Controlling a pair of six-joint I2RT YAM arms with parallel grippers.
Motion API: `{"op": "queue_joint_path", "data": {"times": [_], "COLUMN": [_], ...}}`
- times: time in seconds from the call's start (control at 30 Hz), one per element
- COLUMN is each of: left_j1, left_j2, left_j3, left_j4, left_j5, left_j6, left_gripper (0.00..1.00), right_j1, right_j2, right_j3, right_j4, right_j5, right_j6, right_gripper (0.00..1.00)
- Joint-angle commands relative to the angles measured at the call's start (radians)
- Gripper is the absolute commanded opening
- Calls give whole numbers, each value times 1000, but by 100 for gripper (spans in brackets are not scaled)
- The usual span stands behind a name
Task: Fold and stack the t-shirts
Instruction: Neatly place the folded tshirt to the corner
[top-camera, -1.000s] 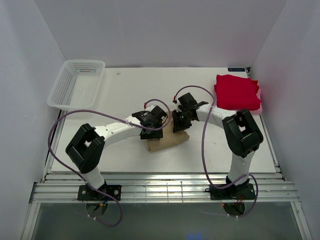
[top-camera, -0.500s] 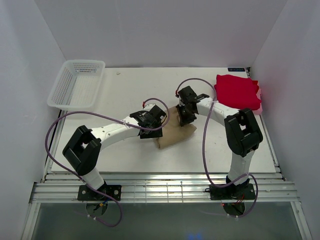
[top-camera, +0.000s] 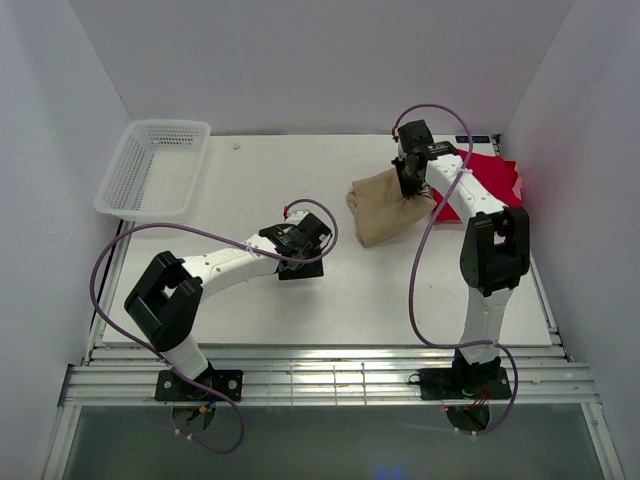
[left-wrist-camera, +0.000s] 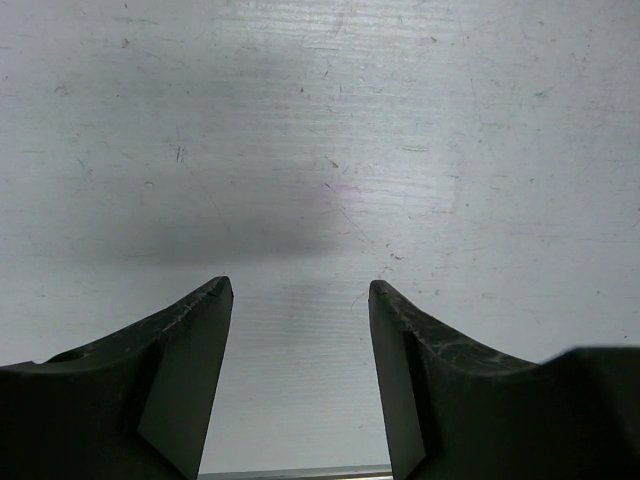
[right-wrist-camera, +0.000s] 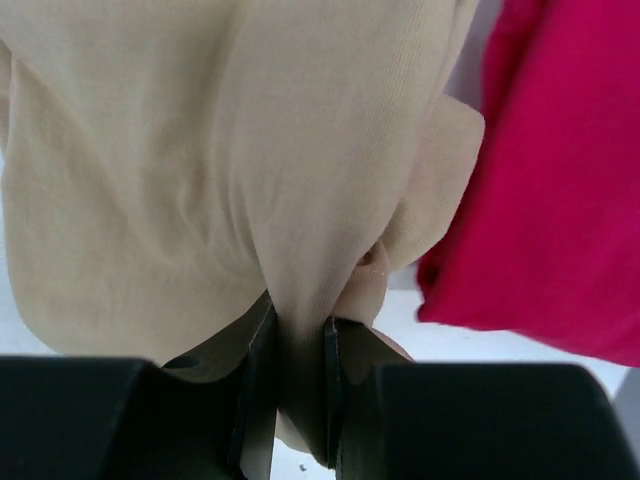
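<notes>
The right gripper moves to the right in the top view, over the bright red t-shirt, next and releases the tan-beige t-shirt (top-camera: 385, 210), since the red one lies flat and folded.
The folded tan-beige t-shirt (top-camera: 385, 210) hangs bunched from my right gripper (top-camera: 411, 180), which is shut on a pinch of its cloth (right-wrist-camera: 300, 250) at the back right of the table. The folded bright red t-shirt (top-camera: 475, 185) lies flat just right of it, also in the right wrist view (right-wrist-camera: 570, 170). My left gripper (top-camera: 300, 262) is open and empty over bare table near the middle; its dark fingers (left-wrist-camera: 190, 370) frame only white surface.
A white plastic mesh basket (top-camera: 152, 168) stands at the back left. The white table (top-camera: 250, 190) ends in a metal rail at the front. White walls close in on the left, back and right.
My right gripper has carried the tan shirt from the table's middle up and to the back right, next to the red shirt. My left gripper is still open and stays near the middle.
</notes>
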Motion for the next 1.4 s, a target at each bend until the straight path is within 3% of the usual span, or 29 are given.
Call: {"op": "queue_joint_path", "data": {"times": [0.0, 0.17, 0.27, 0.8, 1.37], "left_j1": [-3, -1, -1, -3, -1], "left_j2": [-60, -68, -65, -42, -40], "left_j3": [-27, -52, -61, -70, -72], "left_j4": [0, -6, -11, -9, -8], "left_j5": [-12, -12, -12, 3, 24], "left_j6": [-14, -25, -28, -39, -42], "left_gripper": [67, 67, 67, 67, 67], "right_j1": [-39, -98, -133, -368, -524], "right_j2": [51, 120, 132, 9, 22], "right_j3": [144, 350, 392, 349, 365], "right_j4": [-43, -115, -126, -103, -96], "right_j5": [61, 87, 89, 8, -66], "right_j6": [-86, -132, -146, -146, -112], "right_gripper": [8, 8, 8, 8, 8]}}
